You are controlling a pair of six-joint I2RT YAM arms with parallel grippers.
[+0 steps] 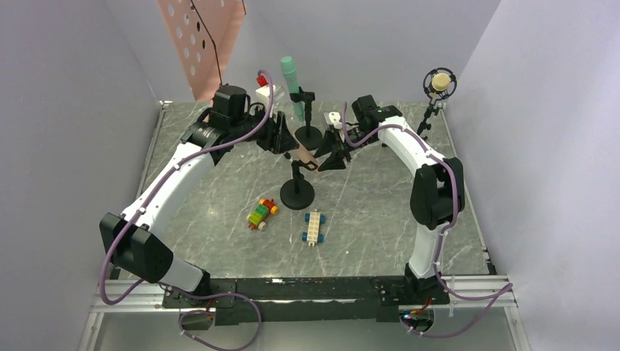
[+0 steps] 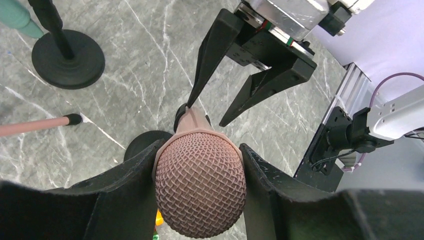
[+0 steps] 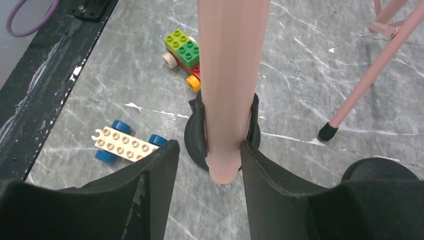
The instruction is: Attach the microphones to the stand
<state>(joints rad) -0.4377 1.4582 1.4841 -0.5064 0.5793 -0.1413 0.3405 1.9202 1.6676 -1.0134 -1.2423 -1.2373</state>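
Observation:
The microphone's handle runs between the clip's prongs, so my left gripper will next push the salmon pink microphone down and to the right in the top view, toward the front stand's clip (image 1: 310,165), and let go.
The salmon pink microphone (image 1: 305,158) is tilted over the front black stand (image 1: 297,194). My left gripper (image 1: 291,148) is shut on its mesh head (image 2: 200,190). In the right wrist view its shaft (image 3: 231,75) runs down between the prongs of the stand's clip (image 3: 199,127). My right gripper (image 3: 207,150) is open around the shaft's tail end, with one finger against it. The mint green microphone (image 1: 292,86) stands in the back stand (image 1: 308,137). The pale tan-yellow microphone (image 1: 440,82) sits in a ring mount at the back right.
Two toy-brick cars lie in front of the stand, a colourful one (image 1: 262,213) and a cream one with blue wheels (image 1: 314,227). A pink tripod leg with a black foot (image 3: 327,131) rests near the stands. A pink music stand with a perforated desk stands at the back left.

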